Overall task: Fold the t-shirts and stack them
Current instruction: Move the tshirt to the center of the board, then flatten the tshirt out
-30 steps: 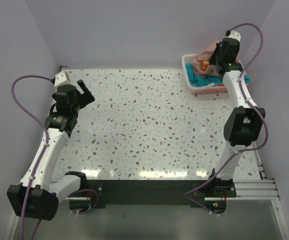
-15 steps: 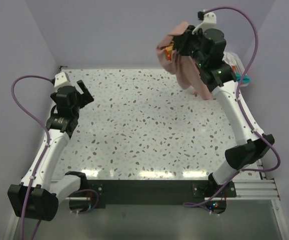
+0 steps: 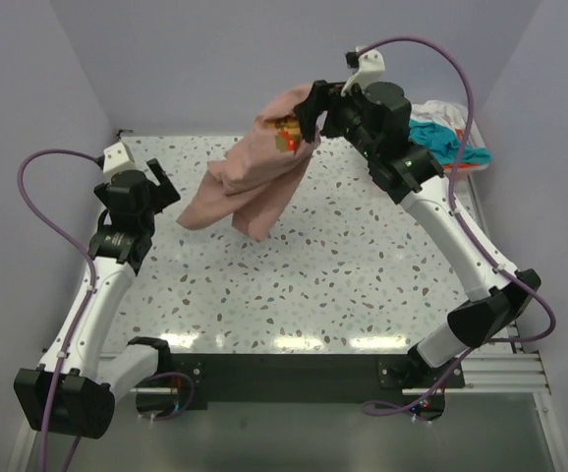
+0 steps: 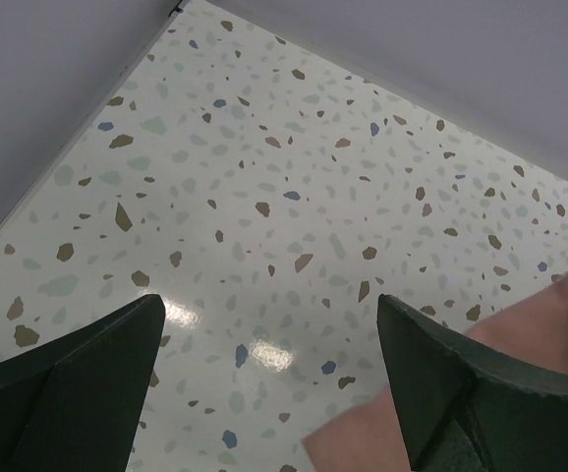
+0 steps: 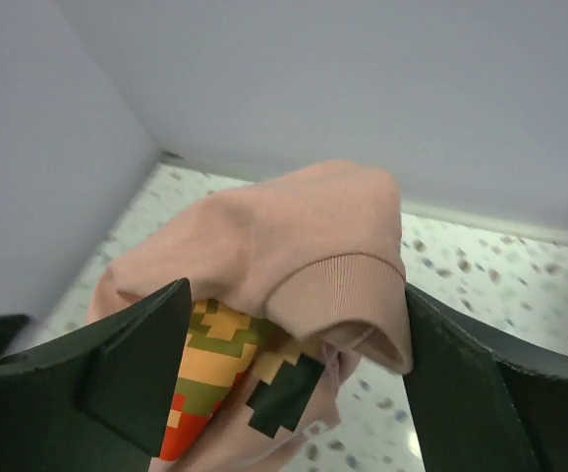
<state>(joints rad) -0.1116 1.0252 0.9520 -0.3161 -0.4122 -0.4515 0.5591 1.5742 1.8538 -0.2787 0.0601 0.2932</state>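
The trailing corner of the pink t-shirt hangs nearest my left gripper's open fingers. My left gripper will next lower and move back toward the base to that corner.
A salmon-pink t-shirt with a blocky colour print hangs in the air over the back middle of the table, trailing down and left. My right gripper is at its top end. In the right wrist view the jaws of that gripper stand wide apart, so it is open, with the bunched t-shirt and its ribbed collar lying loosely between them. My left gripper hovers open at the back left, holding nothing. A corner of the pink t-shirt shows by its right finger. Teal and white t-shirts lie heaped at the back right.
The basket under the heaped shirts is mostly hidden behind my right arm; a bit of its edge shows. Walls close in the table at the back and on both sides. The speckled tabletop lies between the arms.
My right arm swung left from the basket, carrying the pink t-shirt out over the table, and its jaws have opened. The left gripper has barely moved.
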